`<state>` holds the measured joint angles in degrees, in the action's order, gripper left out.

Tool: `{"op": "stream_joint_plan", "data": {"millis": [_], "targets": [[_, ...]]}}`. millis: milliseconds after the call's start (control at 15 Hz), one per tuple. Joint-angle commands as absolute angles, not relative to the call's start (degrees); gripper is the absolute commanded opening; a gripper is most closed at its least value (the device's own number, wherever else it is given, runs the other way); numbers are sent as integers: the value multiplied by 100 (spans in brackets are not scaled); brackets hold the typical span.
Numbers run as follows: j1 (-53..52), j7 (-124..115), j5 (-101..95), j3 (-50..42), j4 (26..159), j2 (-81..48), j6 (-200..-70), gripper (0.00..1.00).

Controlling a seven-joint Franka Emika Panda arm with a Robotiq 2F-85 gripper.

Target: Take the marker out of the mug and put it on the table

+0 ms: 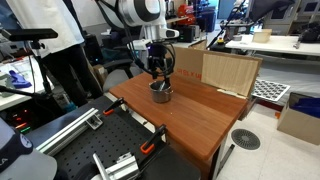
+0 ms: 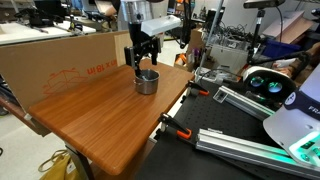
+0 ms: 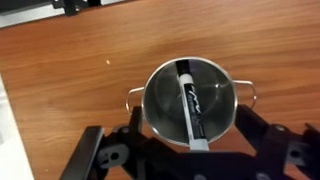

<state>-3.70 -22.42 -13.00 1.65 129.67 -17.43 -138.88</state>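
I will next move my gripper down around the lighter end of the marker and close it there, because that end leans on the pot's near rim between my open fingers.
The grey metal pot (image 3: 160,100) stands on the reddish-brown wooden table (image 3: 80,70), toward its far side in both exterior views (image 1: 160,92) (image 2: 147,82). The dark marker (image 3: 190,105) lies slanted inside the pot, its lighter end resting on the rim nearest the gripper. My gripper (image 3: 190,142) hangs just above the pot, open, with its dark fingers on either side of the pot's near rim. It touches neither the pot nor the marker. It also shows in both exterior views (image 1: 158,70) (image 2: 143,58).
A pale plywood panel and cardboard box (image 1: 228,70) stand at the table's back edge, and a large cardboard box (image 2: 60,55) borders it. Clamps (image 2: 176,128) and aluminium rails (image 1: 110,160) sit along the table's side. A person (image 1: 65,50) stands nearby.
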Motion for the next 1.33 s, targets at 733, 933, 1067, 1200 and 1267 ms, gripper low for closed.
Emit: {"op": "stream_joint_plan", "data": {"millis": [733,933,1067,1200,1267], "targets": [[-799,-2501,-1388,-314,12239,-2410,-13706,27],[-799,-2468,-1379,-330,12232,-2459,-13691,5],[-806,-2459,-1387,-335,12205,-2478,-13687,5],[-807,-2454,-1375,-329,12203,-2463,-13653,5],[-797,-2429,-1360,-318,12220,-2430,-13664,5]]}}
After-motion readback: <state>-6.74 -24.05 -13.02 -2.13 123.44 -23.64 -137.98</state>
